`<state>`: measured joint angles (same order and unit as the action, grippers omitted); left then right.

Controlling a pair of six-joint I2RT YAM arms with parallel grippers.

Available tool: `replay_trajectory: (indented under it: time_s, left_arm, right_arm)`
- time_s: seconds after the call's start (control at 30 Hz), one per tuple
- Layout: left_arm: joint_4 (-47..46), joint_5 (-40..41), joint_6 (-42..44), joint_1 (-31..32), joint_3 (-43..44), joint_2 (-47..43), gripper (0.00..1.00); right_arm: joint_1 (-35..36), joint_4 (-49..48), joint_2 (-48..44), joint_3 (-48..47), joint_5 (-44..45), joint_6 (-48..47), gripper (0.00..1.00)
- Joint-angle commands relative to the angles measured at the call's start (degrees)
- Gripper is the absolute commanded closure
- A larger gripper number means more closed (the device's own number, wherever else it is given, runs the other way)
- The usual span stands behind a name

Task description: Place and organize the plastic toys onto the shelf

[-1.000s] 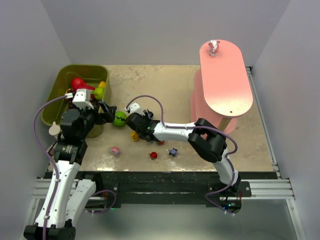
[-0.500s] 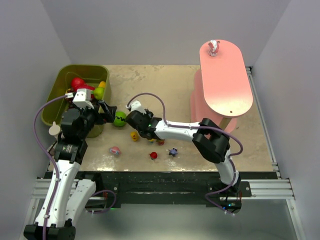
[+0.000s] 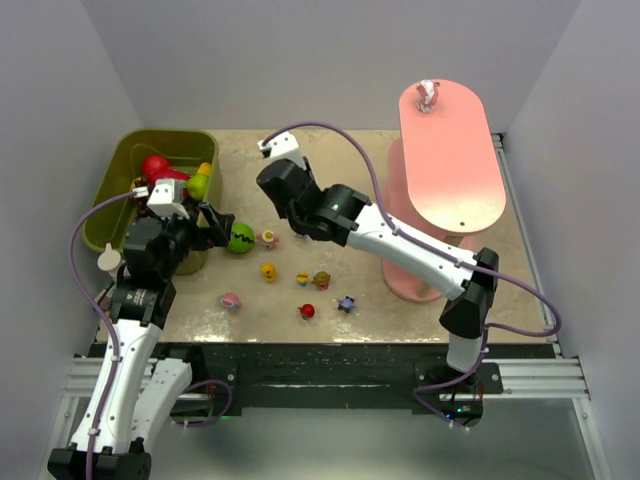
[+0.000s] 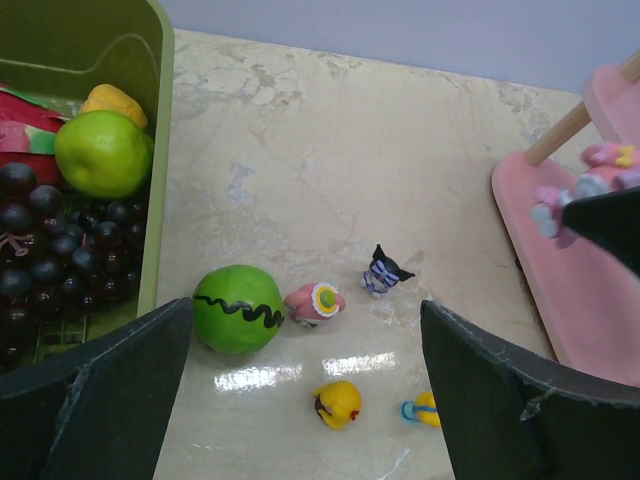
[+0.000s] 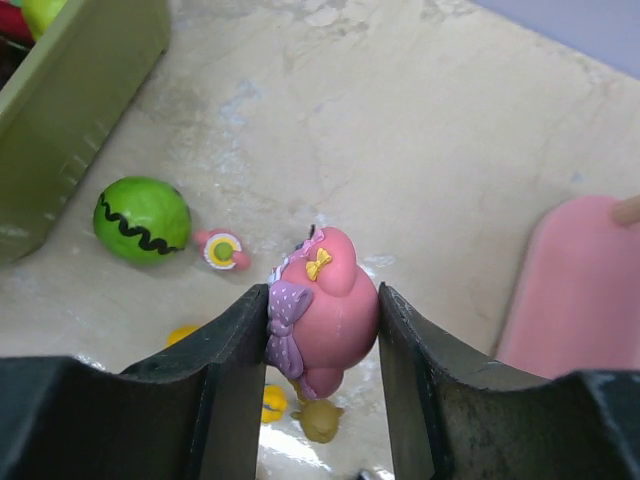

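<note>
The shelf's top board is empty on the figurine's near side, so the robot's right gripper will go up toward the right in the top view and let go of the toy there.
My right gripper (image 5: 322, 312) is shut on a pink toy (image 5: 330, 300) with a purple bow, held in the air above the table. From above, only that gripper's wrist (image 3: 288, 190) shows, left of the pink shelf (image 3: 450, 160). One small figurine (image 3: 428, 95) stands on the shelf's top board. Several toys lie on the table: a pink one with a yellow disc (image 4: 315, 300), a dark-eared purple one (image 4: 383, 272), a yellow one (image 4: 338, 403) and a red one (image 3: 307, 311). My left gripper (image 4: 310, 400) hangs open over them, empty.
An olive-green bin (image 3: 125, 170) at the far left holds grapes, a green apple and other fruit. A green ball with a black zigzag (image 3: 239, 237) lies beside the bin, close to my left gripper's fingers. The shelf's lowest board (image 5: 570, 280) sits to the right.
My right gripper has closed on the pink toy and risen from the table toward the far side. The left arm has not moved.
</note>
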<state>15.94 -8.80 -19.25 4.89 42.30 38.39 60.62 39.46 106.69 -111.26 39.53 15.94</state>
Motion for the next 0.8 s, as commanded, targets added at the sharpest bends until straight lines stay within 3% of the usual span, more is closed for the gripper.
replay_trajectory:
  time_s: [0.0,0.47,0.77]
  left_arm:
    - [-1.62,-0.96,0.52,-0.31,-0.12,-0.16,0.01]
    - [-1.88,-1.48,0.00,-0.31,-0.38,0.37,0.01]
    - [-1.97,-2.10,-0.09,-0.31,-0.56,0.89,0.01]
  right_arm:
    - [-1.38,11.58,-1.58,-6.76,6.86,-2.23,1.00]
    - [-6.21,13.80,-10.36,-18.19,14.08,-8.03,1.00]
    - [-13.59,16.08,-14.06,-18.20,13.91,-10.23,1.00]
